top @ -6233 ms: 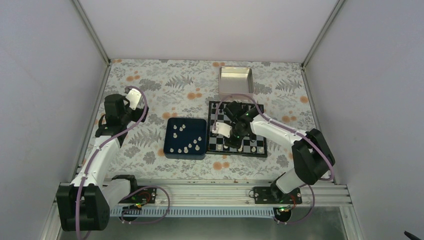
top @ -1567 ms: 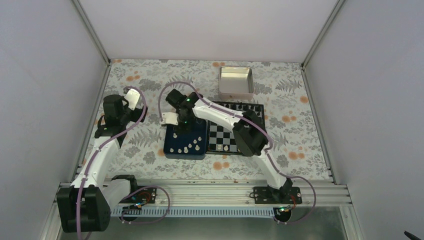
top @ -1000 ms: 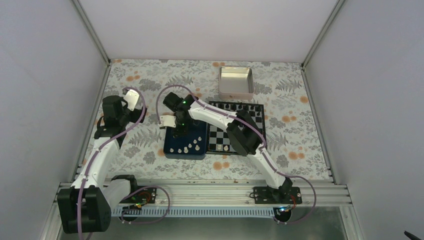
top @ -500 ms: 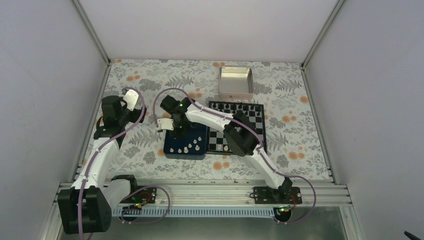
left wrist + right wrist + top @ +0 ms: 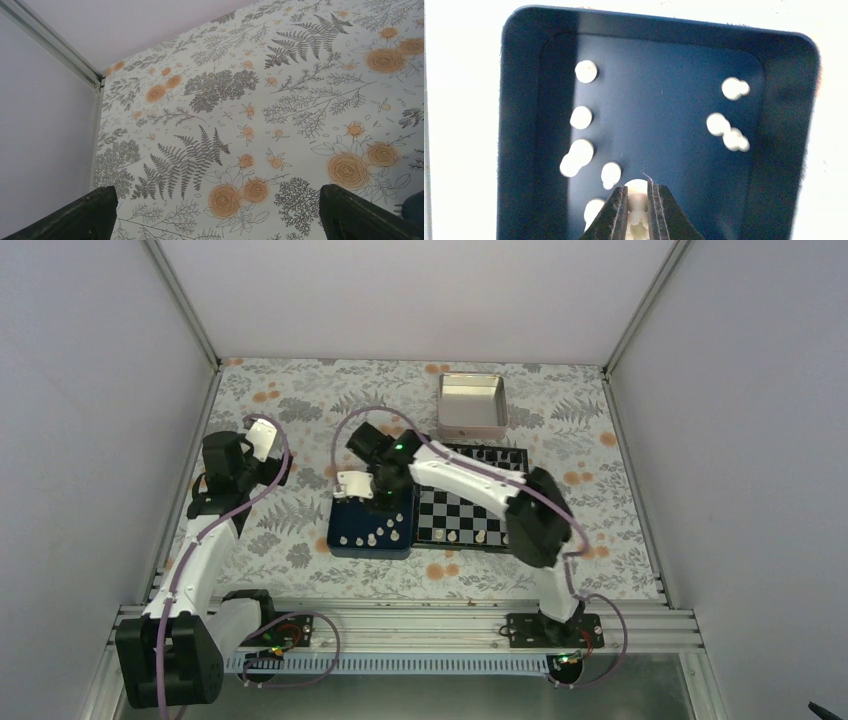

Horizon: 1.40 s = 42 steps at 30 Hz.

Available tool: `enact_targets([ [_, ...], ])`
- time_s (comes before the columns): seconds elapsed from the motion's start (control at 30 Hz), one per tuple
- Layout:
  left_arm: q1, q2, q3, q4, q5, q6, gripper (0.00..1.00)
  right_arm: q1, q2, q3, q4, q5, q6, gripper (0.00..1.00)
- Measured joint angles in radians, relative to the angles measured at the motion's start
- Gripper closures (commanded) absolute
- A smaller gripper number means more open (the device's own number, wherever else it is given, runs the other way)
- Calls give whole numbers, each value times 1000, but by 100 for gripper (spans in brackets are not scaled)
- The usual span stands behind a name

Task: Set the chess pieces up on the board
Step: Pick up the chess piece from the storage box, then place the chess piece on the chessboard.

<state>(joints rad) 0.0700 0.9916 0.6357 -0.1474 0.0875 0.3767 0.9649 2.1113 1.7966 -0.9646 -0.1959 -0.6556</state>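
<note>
The board's empty near corner square by the tray is below my right gripper and to its right in the top view, so my right gripper will cross to it next, lower and let go.
The chequered board lies right of centre, with white pieces along its near row and black ones along its far row. Several loose white chess pieces lie in the dark blue tray, which is left of the board in the top view. My right gripper is over the tray's right part, shut on one white piece. My left gripper is open and empty over the flowered cloth at the left.
A silver metal tin stands behind the board. The right arm reaches across the board's left half. White walls with metal posts close in the flowered table.
The right arm went from the board to the blue tray, and its jaws are now shut on a white piece. In the last half second the gripper shifted right over the tray. The left arm barely moved.
</note>
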Motion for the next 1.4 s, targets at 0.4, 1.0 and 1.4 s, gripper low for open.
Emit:
enact_targets([
  [0.4,1,0,0,0,-1,0,0,-136,-371,-420,70,5,13,95],
  [1.0,1,6,0,0,-6,0,0,-142,-372,-646,189,-29,18,94],
  [1.4,1,11,0,0,-6,0,0,-142,-337,-648,214,-35,21,93],
])
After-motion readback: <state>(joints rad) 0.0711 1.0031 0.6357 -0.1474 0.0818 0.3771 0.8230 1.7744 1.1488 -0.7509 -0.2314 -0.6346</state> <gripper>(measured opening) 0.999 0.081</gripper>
